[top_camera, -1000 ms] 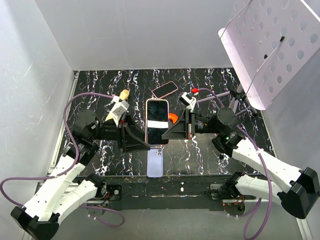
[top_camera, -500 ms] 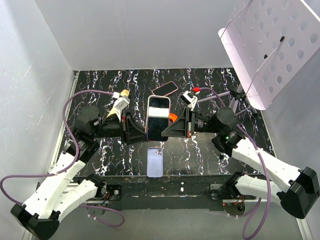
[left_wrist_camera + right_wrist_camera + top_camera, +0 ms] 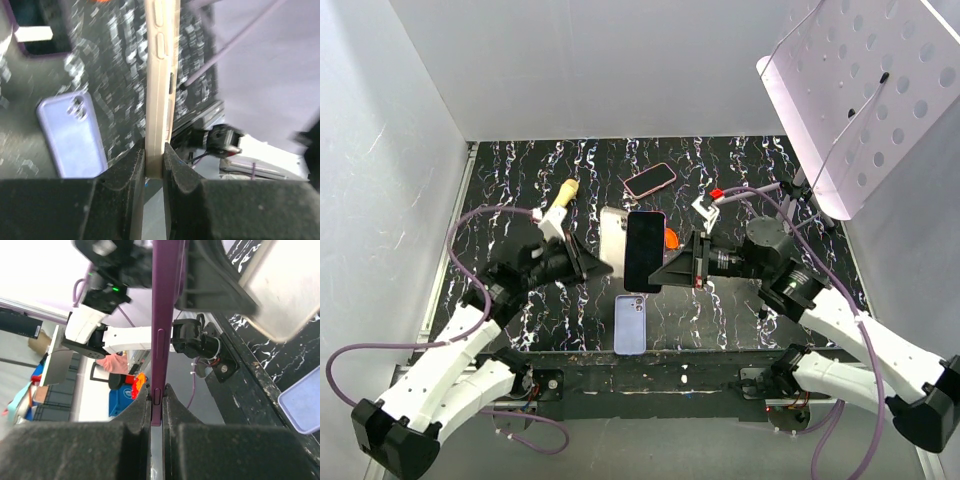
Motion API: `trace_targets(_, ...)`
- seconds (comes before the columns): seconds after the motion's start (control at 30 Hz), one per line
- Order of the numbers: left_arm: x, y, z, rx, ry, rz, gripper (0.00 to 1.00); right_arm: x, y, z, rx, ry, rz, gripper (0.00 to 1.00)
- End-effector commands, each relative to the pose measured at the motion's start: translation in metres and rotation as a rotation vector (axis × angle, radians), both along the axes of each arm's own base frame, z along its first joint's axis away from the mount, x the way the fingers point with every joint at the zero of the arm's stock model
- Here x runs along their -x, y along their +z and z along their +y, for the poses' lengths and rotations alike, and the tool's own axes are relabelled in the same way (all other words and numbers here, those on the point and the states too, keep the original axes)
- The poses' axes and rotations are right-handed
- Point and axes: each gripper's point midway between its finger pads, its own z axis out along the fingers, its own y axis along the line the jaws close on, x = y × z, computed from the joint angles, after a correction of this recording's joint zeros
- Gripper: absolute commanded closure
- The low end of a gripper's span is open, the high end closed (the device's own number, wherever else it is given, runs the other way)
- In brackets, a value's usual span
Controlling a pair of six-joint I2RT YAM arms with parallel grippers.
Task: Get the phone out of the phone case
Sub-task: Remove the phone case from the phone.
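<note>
My left gripper should move back and down onto the lilac case (image 3: 630, 326) next and let go of the cream case (image 3: 612, 238) there, because my right gripper holds the phone apart.
My left gripper (image 3: 604, 266) is shut on the lower edge of a cream phone case (image 3: 612, 238) and holds it upright above the table. In the left wrist view the case (image 3: 160, 85) shows edge-on between my gripper's (image 3: 155, 161) pads. My right gripper (image 3: 666, 272) is shut on the dark-screened purple phone (image 3: 645, 250), held upright just right of the case and overlapping it. In the right wrist view the phone (image 3: 162, 315) shows edge-on in my gripper (image 3: 156, 396), with the case (image 3: 280, 285) blurred behind it. Phone and case are apart.
A lilac case (image 3: 631, 324) lies flat at the table's near edge below the held items, and shows in the left wrist view (image 3: 75, 132). A pink-rimmed phone (image 3: 650, 179), an orange object (image 3: 671, 238) and a tan-tipped tube (image 3: 565, 190) lie farther back. A perforated white board (image 3: 860, 90) hangs at the upper right.
One second ago phone and case were one piece held between both grippers. Now the case has shifted left with my left gripper and the phone stays in my right gripper.
</note>
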Motion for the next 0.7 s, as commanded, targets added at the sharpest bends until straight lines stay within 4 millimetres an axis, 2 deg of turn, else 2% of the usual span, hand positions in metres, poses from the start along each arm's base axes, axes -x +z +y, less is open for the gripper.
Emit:
trace_targets(0.0,0.018,-0.057,0.01,0.009,0.05,0.128,1.0,0.004,0.047,-0.021,-0.049,-0.078,-0.206,0.99)
trace_targets(0.1,0.038,-0.054,0.006,0.083,-0.016,0.093,1.0,0.0,0.046,-0.027,-0.016,-0.117,-0.228,0.99)
trace_targets(0.2,0.06,-0.062,0.009,0.14,-0.044,0.102,1.0,-0.002,0.045,-0.028,-0.007,-0.125,-0.235,0.99)
trace_targets(0.33,0.081,-0.087,0.011,0.215,-0.029,0.207,1.0,-0.004,0.041,-0.026,-0.001,-0.116,-0.225,0.99)
trace_targets(0.47,0.083,-0.102,0.013,0.228,0.003,0.252,1.0,-0.005,0.039,-0.024,-0.009,-0.111,-0.221,0.99)
trace_targets(0.67,0.086,-0.117,0.002,0.167,-0.04,0.328,1.0,-0.005,0.036,-0.021,-0.008,-0.099,-0.201,0.99)
